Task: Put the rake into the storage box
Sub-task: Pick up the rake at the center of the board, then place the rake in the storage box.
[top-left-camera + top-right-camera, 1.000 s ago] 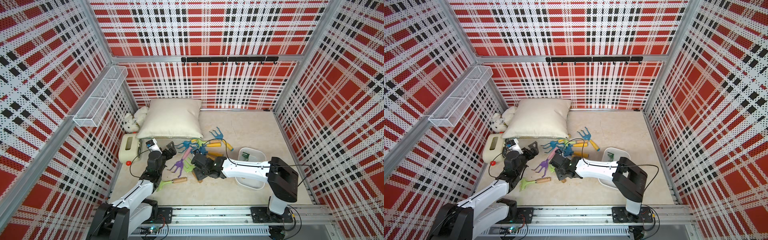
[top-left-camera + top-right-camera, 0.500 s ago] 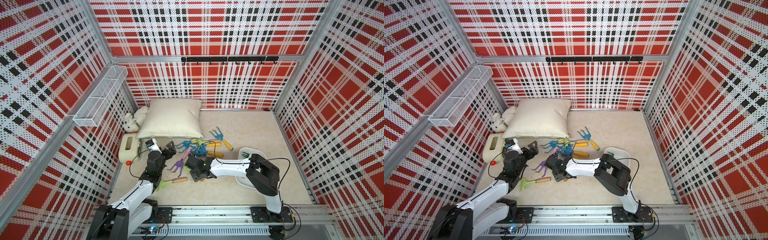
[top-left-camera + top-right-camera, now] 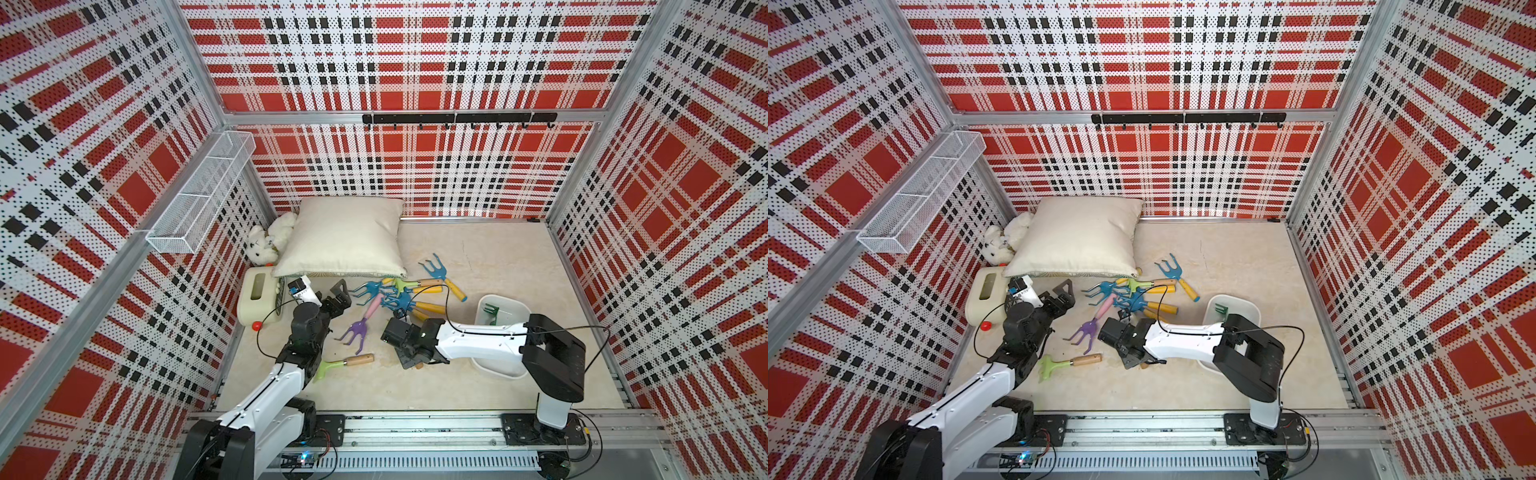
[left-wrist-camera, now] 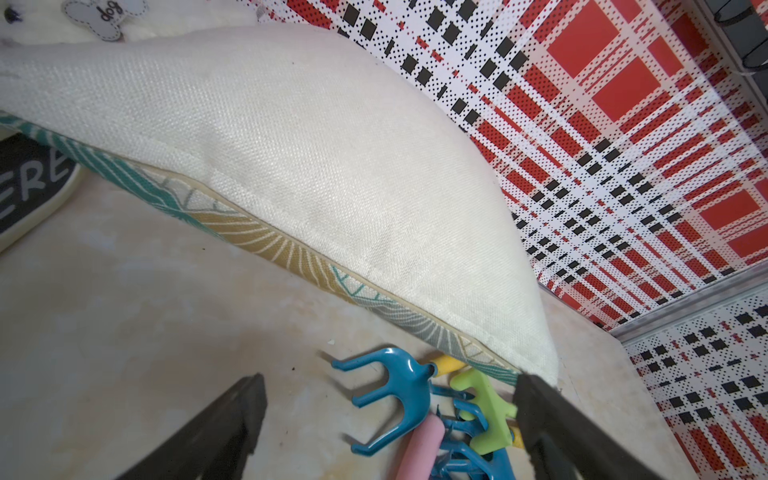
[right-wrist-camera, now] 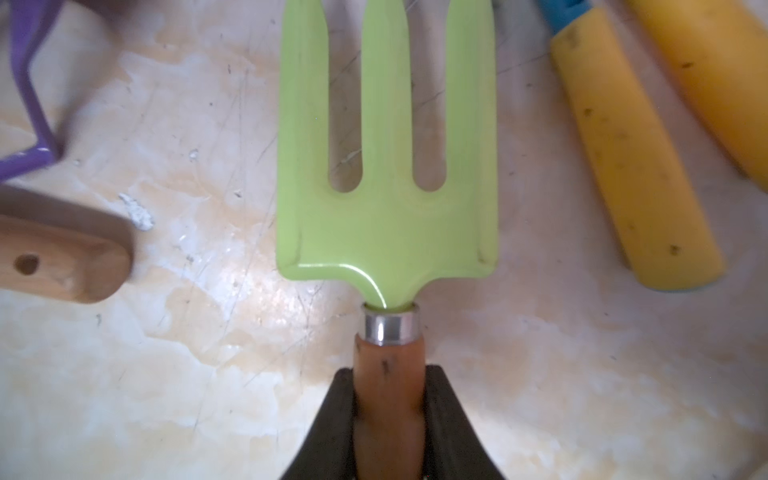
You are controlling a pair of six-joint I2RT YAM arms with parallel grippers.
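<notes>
My right gripper rises next, swings over the clear space by the dark green rake, comes down and lets go of the handle. The storage box is beside it, under its arm.
In the right wrist view my right gripper is shut on the wooden handle of a light green rake, which is lifted just off the floor. In both top views that gripper is low over the floor and hides the rake. Just to its right is the storage box, a white tub partly under my right arm, with a dark green rake inside. My left gripper is open near the pillow. Blue rake tines lie between its fingers, untouched.
Loose rakes lie between the arms: a purple one with a pink handle, a light green one and blue ones with yellow handles. A cream pillow, a plush toy and a cream box with a red knob are at the back left. A wire basket hangs on the left wall.
My right gripper's jaws have closed onto the light green rake's wooden handle, and the right arm has changed its pose. The left arm has not moved.
</notes>
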